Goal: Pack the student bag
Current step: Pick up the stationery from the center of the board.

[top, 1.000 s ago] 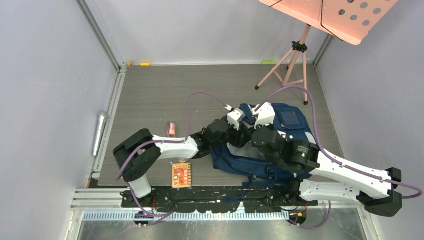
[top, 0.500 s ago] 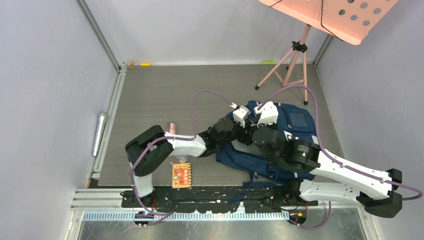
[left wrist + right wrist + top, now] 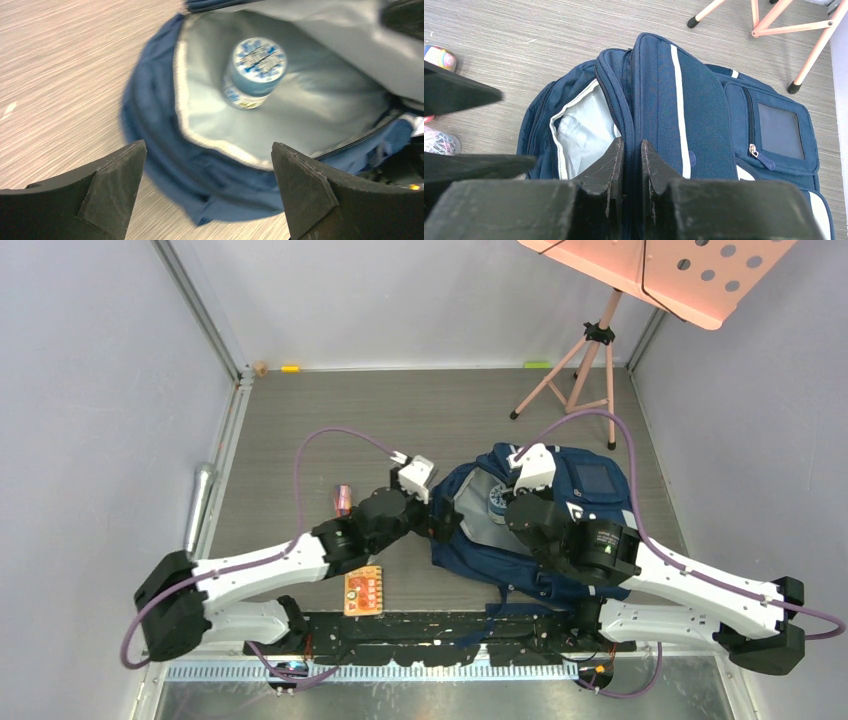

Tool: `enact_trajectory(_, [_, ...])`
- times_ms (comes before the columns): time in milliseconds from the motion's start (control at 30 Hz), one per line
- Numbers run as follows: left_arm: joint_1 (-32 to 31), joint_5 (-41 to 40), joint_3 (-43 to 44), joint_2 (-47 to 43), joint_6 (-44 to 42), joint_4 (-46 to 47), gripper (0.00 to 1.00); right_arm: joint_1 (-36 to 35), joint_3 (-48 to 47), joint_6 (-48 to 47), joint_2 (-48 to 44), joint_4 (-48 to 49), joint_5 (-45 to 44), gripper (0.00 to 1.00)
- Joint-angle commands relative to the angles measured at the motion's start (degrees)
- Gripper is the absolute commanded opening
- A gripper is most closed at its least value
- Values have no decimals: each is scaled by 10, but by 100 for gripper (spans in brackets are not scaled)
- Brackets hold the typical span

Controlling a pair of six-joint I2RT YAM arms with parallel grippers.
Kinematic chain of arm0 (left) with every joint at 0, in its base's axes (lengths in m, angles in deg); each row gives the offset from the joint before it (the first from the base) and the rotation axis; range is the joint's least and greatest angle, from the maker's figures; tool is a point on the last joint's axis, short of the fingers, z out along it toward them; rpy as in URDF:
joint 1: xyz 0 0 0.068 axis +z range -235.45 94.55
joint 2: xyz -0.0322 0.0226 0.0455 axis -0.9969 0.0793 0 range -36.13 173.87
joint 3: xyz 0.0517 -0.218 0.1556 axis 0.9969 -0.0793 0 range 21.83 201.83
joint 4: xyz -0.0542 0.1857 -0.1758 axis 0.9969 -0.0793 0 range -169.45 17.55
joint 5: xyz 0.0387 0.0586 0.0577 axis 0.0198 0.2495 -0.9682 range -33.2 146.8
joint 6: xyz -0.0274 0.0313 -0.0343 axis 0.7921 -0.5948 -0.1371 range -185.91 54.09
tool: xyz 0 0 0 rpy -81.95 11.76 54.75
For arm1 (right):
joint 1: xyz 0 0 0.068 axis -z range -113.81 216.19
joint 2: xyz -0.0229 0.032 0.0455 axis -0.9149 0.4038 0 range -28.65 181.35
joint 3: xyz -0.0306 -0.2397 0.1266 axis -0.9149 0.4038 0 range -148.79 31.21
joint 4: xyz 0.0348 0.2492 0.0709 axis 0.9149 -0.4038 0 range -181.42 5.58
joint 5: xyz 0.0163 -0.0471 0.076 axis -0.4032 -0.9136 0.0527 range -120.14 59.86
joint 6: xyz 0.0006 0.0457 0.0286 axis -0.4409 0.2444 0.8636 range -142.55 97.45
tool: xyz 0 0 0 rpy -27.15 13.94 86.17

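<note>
I will next swing my left gripper away from the student bag, then lower it to close on the small pink item's near end.
The navy student bag lies on the grey floor with its main mouth gaping to the left and its pale lining showing. Inside lies a round container with a blue-and-white patterned end. My left gripper hovers open just outside the mouth, over the bag's blue rim, with nothing between its fingers. My right gripper is shut on the upper zip edge of the student bag and holds that edge up.
An orange packet lies near the front rail and a small pink item sits left of the bag. A pink music stand's tripod stands behind the bag. A silver cylinder rests by the left rail.
My left gripper has opened wide and drawn back leftward out of the bag's mouth. The round container now shows inside. The right gripper has kept its hold.
</note>
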Motion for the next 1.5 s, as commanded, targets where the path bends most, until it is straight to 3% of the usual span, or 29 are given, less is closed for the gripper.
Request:
enact_trajectory(0, [53, -59, -2, -85, -4, -230, 100, -5, -20, 15, -23, 72, -24, 0])
enact_trajectory(200, [216, -50, -10, -147, 47, -421, 100, -5, -17, 13, -24, 73, -25, 1])
enact_trajectory(333, [305, -12, -47, -169, 68, -434, 100, -5, -16, 15, -23, 76, -22, 0])
enact_trajectory(500, [386, 60, -95, -145, 78, -381, 100, -5, -17, 12, -21, 76, -20, 1])
enact_trajectory(633, [405, 81, -105, -111, 79, -347, 100, -5, -19, 11, -21, 75, -19, 1])
enact_trajectory(933, [419, 97, -95, -48, 74, -294, 88, -5, -19, 15, -14, 73, -19, 1])
enact_trajectory(1233, [431, 123, -69, 20, 75, -277, 46, -5, -19, 15, -15, 70, -21, 1])
enact_trajectory(1467, [433, 119, -67, -8, 64, -294, 19, -5, -18, 16, -17, 67, -22, 1])
